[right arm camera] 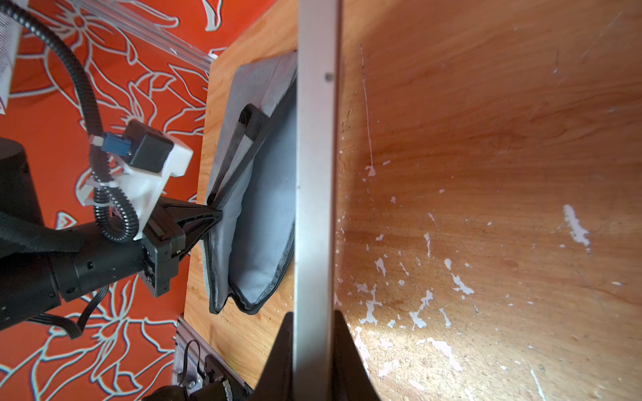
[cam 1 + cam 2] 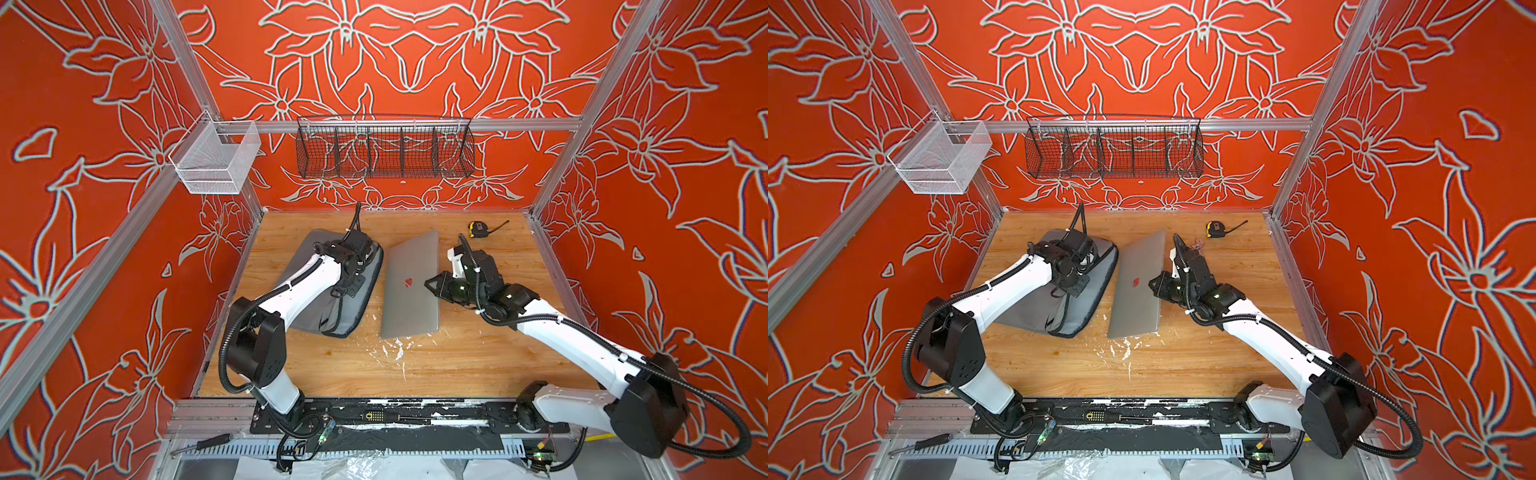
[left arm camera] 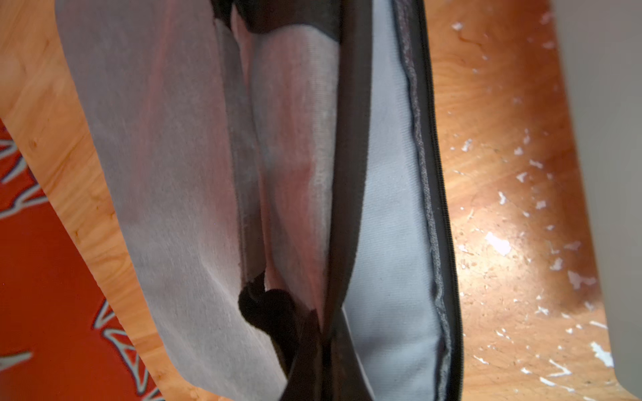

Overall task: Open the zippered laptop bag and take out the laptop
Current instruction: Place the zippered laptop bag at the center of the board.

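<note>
The laptop is already outside the bag, so my left gripper should next lower the black edging toward the bag's open zipper edge (image 2: 368, 297) (image 3: 442, 220) and let go of it.
The grey zippered laptop bag (image 2: 320, 307) (image 2: 1038, 311) lies at the table's left with its zipper edge gaping and black strap handles (image 1: 250, 139) on top. My left gripper (image 2: 347, 291) (image 1: 219, 212) is shut on the bag's black edging beside a strap (image 3: 347, 173); in the left wrist view its fingertips (image 3: 305, 350) are dark shapes against the fabric. The silver laptop (image 2: 411, 286) (image 2: 1136, 291), red mark on its lid, is outside the bag, just right of it. My right gripper (image 2: 432, 286) (image 1: 314, 330) is shut on the laptop's right edge (image 1: 316, 173), which is raised off the wood.
A yellow-black tape measure (image 2: 477, 228) lies at the back right of the table. A black wire basket (image 2: 384, 149) and a white mesh basket (image 2: 216, 160) hang on the rails above. White flecks (image 2: 395, 349) mark the wood in front of the laptop. A screwdriver (image 2: 208, 444) lies off the front edge.
</note>
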`<state>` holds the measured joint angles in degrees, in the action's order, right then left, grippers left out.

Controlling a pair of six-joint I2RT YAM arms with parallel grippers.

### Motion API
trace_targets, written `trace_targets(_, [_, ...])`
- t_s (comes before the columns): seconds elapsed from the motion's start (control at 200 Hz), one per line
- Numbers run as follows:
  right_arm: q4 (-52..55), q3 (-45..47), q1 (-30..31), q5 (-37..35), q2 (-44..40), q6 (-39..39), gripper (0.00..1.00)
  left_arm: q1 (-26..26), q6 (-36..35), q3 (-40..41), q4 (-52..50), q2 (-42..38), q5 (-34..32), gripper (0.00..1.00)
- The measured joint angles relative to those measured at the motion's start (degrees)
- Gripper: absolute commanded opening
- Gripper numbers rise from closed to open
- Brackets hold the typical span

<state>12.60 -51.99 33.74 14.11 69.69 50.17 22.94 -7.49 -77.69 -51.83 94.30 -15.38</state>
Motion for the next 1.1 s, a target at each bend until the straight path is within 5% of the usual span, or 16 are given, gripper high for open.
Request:
trace_targets(0.415, [0.52, 0.00, -2.64, -0.04, -0.98, 0.20, 0.00, -1.92, 10.71, -12.68, -1.99, 12.83, 2.75, 0.00])
trace_targets(0.495, [1.25, 0.00, -3.26, 0.00, -1.11, 0.20, 0.00, -1.97, 11.39, -13.57, -2.80, 13.99, 3.41, 0.33])
trace_targets(0.661, [2.45, 0.00, -4.48, 0.04, -1.68, 0.15, 0.00, -1.99, 12.63, -13.88, -4.28, 13.55, 6.27, 0.74])
trace_targets(1.101, [6.36, -2.23, -8.13, 1.90, -1.68, -0.59, 0.00, -1.99, 10.27, -9.90, -1.66, -2.05, 23.50, 0.81])
